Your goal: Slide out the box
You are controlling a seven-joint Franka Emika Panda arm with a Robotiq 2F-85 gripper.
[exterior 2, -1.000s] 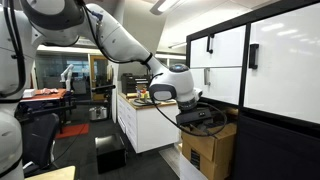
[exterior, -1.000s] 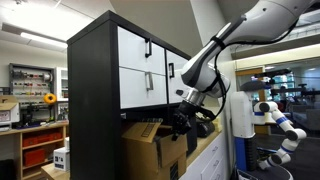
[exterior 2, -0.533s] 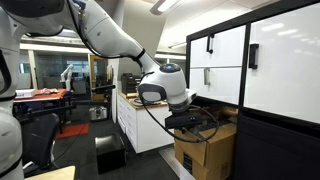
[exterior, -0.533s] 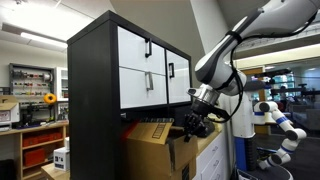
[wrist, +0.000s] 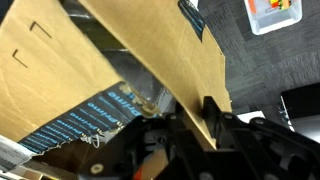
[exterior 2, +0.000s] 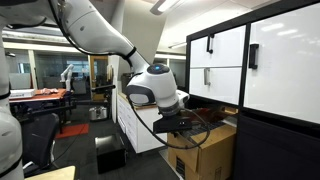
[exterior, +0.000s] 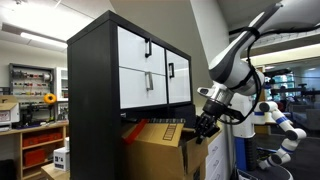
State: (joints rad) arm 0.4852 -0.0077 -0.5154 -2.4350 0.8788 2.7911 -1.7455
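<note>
The carton still sits partly under the drawers, so my gripper moves away from the black cabinet with the box's front flap (exterior: 194,150) (wrist: 185,75) next and releases it there.
The box (exterior: 160,150) is a large brown cardboard carton under the black cabinet's white-fronted drawers. It sticks out past the cabinet front in both exterior views (exterior 2: 205,150). My gripper (exterior: 206,125) is shut on the box's front flap, at the box's outer end (exterior 2: 180,127). In the wrist view the brown flap (wrist: 150,60) runs between my two black fingers (wrist: 190,118), with dark printing on the box's inside lower left.
The black cabinet (exterior: 95,90) has white drawers with black and silver handles (exterior: 147,80). A white counter (exterior 2: 135,115) runs beside the box. A black bin (exterior 2: 108,152) stands on the floor. Another robot (exterior: 275,120) stands behind.
My gripper has pulled away from the cabinet with the flap in it, and the box has slid further out from under the drawers.
</note>
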